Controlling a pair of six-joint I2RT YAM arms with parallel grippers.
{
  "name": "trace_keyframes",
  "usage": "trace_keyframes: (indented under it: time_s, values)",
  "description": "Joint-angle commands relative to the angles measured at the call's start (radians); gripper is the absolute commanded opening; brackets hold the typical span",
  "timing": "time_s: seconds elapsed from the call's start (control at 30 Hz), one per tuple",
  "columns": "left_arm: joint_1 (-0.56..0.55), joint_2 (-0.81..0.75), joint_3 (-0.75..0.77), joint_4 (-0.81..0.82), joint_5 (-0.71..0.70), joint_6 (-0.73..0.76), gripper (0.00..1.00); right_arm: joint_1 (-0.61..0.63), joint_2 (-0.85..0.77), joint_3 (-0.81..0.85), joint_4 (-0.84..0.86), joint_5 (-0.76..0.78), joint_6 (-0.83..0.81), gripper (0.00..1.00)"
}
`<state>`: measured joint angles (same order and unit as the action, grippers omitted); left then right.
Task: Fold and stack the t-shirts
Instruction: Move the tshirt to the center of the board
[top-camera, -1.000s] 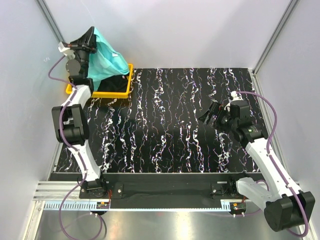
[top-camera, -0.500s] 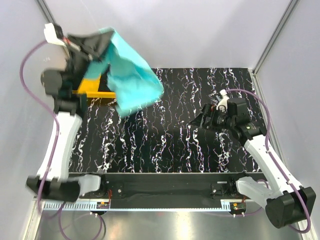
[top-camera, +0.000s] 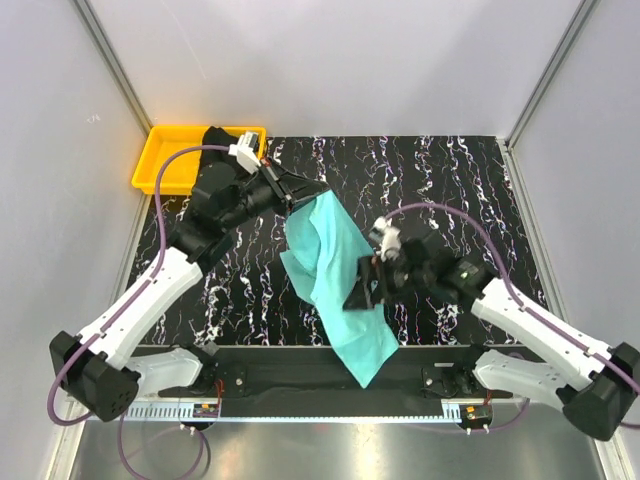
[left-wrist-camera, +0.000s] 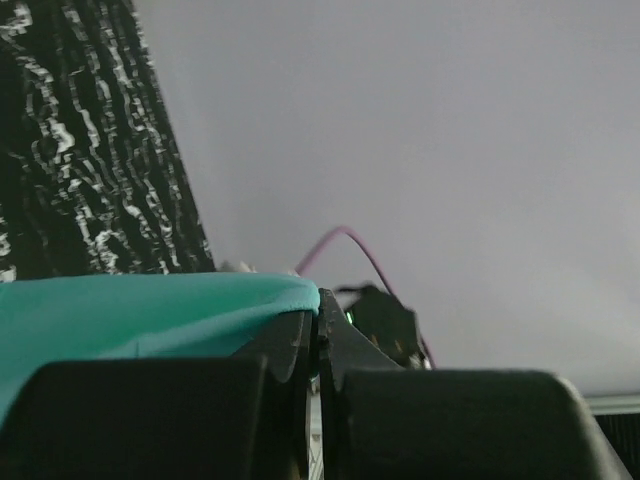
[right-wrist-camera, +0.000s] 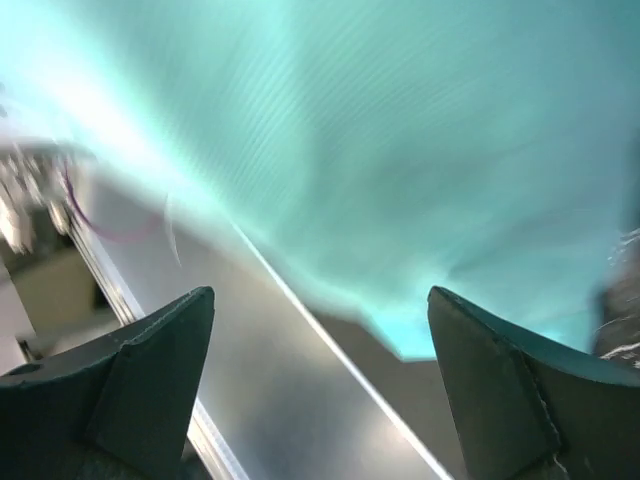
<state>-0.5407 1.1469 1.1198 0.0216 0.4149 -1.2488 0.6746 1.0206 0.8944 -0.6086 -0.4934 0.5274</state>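
Observation:
My right gripper tips down and lowers to the left in the top view onto the hanging part (top-camera: 320, 301) of the shirt, above its lower edge, next. My left gripper holds only the shirt's top edge.
The turquoise t-shirt (top-camera: 335, 275) hangs in mid-air over the middle of the table, its lower end reaching the near edge. My left gripper (top-camera: 312, 192) is shut on its top edge; in the left wrist view the teal cloth (left-wrist-camera: 150, 310) lies over the closed fingers. My right gripper (top-camera: 362, 288) is open beside the shirt's lower right side, touching nothing; in the right wrist view the blurred teal cloth (right-wrist-camera: 400, 140) fills the frame above the spread fingertips (right-wrist-camera: 170, 340). The black t-shirt (top-camera: 218, 136) lies in the yellow tray (top-camera: 165, 170) at the far left.
The table top (top-camera: 470, 180) is black with white marbling. Grey walls and metal posts enclose it on three sides. A metal rail (top-camera: 330, 412) runs along the near edge by the arm bases.
My left arm has swung the turquoise shirt out of the tray, right and toward the near edge, to the table's middle. My right gripper moved left and nearer, up to the hanging shirt.

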Motion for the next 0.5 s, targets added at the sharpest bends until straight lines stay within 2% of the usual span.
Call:
trace_keyframes:
  time_s: [0.0, 0.1, 0.23, 0.33, 0.4, 0.47]
  values:
    - [-0.002, 0.016, 0.080, 0.009, -0.016, 0.063, 0.00, 0.175, -0.037, -0.032, -0.025, 0.188, 0.048, 0.95]
    - [-0.007, 0.048, 0.118, 0.011, 0.007, 0.061, 0.00, 0.262, -0.092, -0.060, 0.001, 0.297, 0.057, 0.95]
    - [-0.008, 0.060, 0.152, 0.009, 0.030, 0.055, 0.00, 0.319, -0.091, -0.078, 0.000, 0.430, 0.040, 0.95]
    - [-0.008, 0.051, 0.150, 0.008, 0.036, 0.049, 0.00, 0.345, -0.059, -0.081, 0.019, 0.577, 0.052, 0.95]
    - [-0.010, 0.044, 0.149, 0.006, 0.039, 0.042, 0.00, 0.353, -0.050, -0.090, 0.038, 0.732, 0.112, 0.97]
    - [-0.008, 0.040, 0.146, 0.006, 0.047, 0.028, 0.00, 0.353, -0.059, -0.115, 0.119, 0.844, 0.143, 0.96]
